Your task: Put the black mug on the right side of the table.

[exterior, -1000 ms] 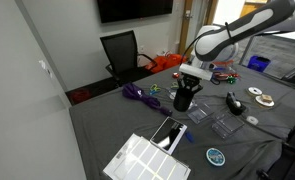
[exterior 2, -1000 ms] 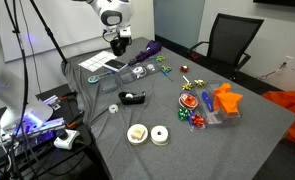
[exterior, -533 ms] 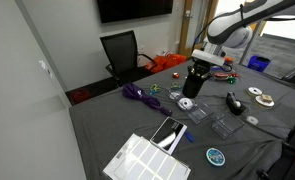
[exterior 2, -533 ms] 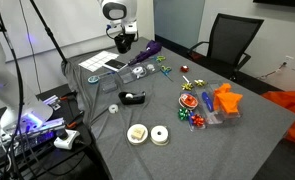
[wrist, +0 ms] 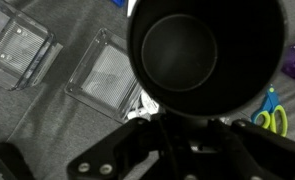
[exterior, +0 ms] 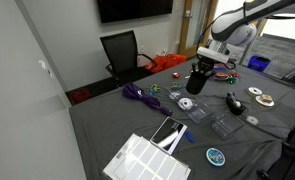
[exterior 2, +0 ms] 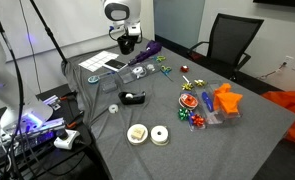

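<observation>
The bare tabletop beside the black tape dispenser is free of cases. I should next carry the mug (exterior: 198, 80) toward the dispenser with my gripper, lower it onto that spot and let it go.
The black mug (exterior: 198, 80) hangs in the air above the cluttered grey table (exterior: 107, 125), held by my gripper (exterior: 206, 66), which is shut on its rim from above. In the other exterior view the mug (exterior 2: 126, 45) hangs under the gripper (exterior 2: 128, 36) over the far end of the table. In the wrist view the mug's open mouth (wrist: 207, 50) fills the upper picture, with the gripper body (wrist: 187, 135) dark below it. The fingertips are hidden by the mug.
Below the mug lie clear plastic cases (wrist: 112, 75) and green scissors (wrist: 272, 115). A purple umbrella (exterior: 139, 93), a white ribbed panel (exterior: 147, 158), a black tape dispenser (exterior 2: 133, 97), tape rolls (exterior 2: 159, 134) and orange items (exterior 2: 225, 100) are spread over the table. A black chair (exterior: 122, 50) stands behind.
The gripper has carried the mug up and to the right in the exterior view with the white panel.
</observation>
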Available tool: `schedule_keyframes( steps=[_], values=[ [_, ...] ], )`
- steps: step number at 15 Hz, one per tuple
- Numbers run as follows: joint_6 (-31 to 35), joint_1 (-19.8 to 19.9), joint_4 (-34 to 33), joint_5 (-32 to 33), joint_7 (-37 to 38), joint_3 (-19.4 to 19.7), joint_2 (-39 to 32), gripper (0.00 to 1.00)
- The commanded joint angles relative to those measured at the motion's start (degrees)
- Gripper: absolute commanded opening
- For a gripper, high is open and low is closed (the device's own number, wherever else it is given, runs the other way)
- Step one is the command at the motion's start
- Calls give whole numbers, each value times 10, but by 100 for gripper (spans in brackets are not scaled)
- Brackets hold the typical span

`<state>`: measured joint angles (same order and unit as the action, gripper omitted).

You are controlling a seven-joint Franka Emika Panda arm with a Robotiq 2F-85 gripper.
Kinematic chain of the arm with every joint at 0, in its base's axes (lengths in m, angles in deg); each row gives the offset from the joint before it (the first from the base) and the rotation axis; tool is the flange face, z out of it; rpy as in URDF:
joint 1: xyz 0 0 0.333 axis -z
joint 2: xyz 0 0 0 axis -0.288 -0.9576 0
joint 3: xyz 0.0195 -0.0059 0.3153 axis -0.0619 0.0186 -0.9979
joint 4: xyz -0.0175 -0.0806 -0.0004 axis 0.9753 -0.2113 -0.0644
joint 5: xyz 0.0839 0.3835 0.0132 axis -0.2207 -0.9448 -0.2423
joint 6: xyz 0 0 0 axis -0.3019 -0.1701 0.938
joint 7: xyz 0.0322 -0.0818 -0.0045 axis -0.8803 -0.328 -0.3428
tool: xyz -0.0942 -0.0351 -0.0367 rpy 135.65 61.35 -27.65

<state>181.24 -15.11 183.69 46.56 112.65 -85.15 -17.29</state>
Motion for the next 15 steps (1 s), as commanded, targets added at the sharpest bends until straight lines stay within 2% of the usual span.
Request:
schedule_keyframes(
  steps=[1, 5, 6, 15],
  values=[
    [-2, -6, -1, -2, -1, 5, -1, 18],
    [-1, -7, -1, -2, -1, 5, -3, 18],
    [-1, -7, -1, -2, -1, 5, -3, 5],
    [-24, 51, -25, 26, -39, 69, -21, 5]
  ],
)
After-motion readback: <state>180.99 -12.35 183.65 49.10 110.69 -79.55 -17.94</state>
